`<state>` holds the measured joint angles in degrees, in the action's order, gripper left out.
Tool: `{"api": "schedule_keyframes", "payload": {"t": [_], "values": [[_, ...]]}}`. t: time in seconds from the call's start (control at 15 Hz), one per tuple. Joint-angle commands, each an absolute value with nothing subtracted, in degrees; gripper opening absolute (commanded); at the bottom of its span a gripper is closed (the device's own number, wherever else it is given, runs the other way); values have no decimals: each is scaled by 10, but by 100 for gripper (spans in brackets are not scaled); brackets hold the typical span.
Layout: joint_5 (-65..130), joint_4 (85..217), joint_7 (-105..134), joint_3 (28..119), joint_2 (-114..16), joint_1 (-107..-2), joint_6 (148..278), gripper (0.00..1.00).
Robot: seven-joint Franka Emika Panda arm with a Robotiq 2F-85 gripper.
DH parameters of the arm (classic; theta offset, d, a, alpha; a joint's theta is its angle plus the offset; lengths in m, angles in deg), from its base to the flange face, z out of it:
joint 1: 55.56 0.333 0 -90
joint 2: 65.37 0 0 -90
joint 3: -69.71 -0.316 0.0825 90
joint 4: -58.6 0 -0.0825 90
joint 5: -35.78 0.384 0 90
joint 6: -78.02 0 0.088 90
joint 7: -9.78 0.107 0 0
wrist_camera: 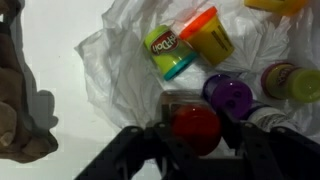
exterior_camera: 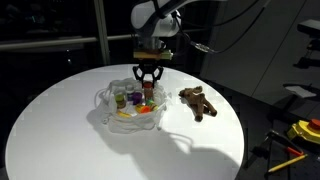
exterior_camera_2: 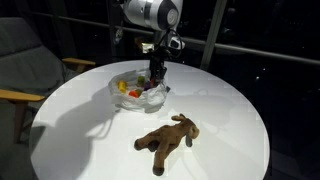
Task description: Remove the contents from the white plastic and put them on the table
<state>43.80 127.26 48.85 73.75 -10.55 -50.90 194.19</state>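
Note:
Next, my gripper lifts the red-lidded tub (wrist_camera: pixel 196 122), carries it across and down and releases it, as bare table by the plush animal (wrist_camera: pixel 68 108) lies left of my gripper in the wrist view.
The white plastic bag (wrist_camera: pixel 115 60) lies crumpled and open on the round white table (exterior_camera: pixel 60 130), seen in both exterior views (exterior_camera_2: pixel 122 80). Inside it lie a yellow tub with an orange lid (wrist_camera: pixel 190 42), a purple-lidded tub (wrist_camera: pixel 230 95), another tub (wrist_camera: pixel 292 82) and a red-lidded tub (wrist_camera: pixel 196 122). My gripper (wrist_camera: pixel 195 135) reaches down into the bag (exterior_camera: pixel 108 100), its fingers pressed on both sides of the red-lidded tub. The brown plush animal (exterior_camera_2: pixel 168 140) (exterior_camera: pixel 197 101) lies on the bare table beside the bag.
A grey chair with a wooden armrest (exterior_camera_2: pixel 25 65) stands by the table. Yellow and red tools (exterior_camera: pixel 303 132) lie off the table's edge. Dark windows stand behind the arm.

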Motion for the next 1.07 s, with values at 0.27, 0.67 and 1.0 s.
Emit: {"api": "schedule_keyframes", "payload": {"t": [0.27,0.67,1.0], "values": [[432,1430,499,746,-287,-496,1976,24],[432,1573,507,761,-403,-513,1995,24],[455,1592,489,755,-375,-543,2009,24]]}}
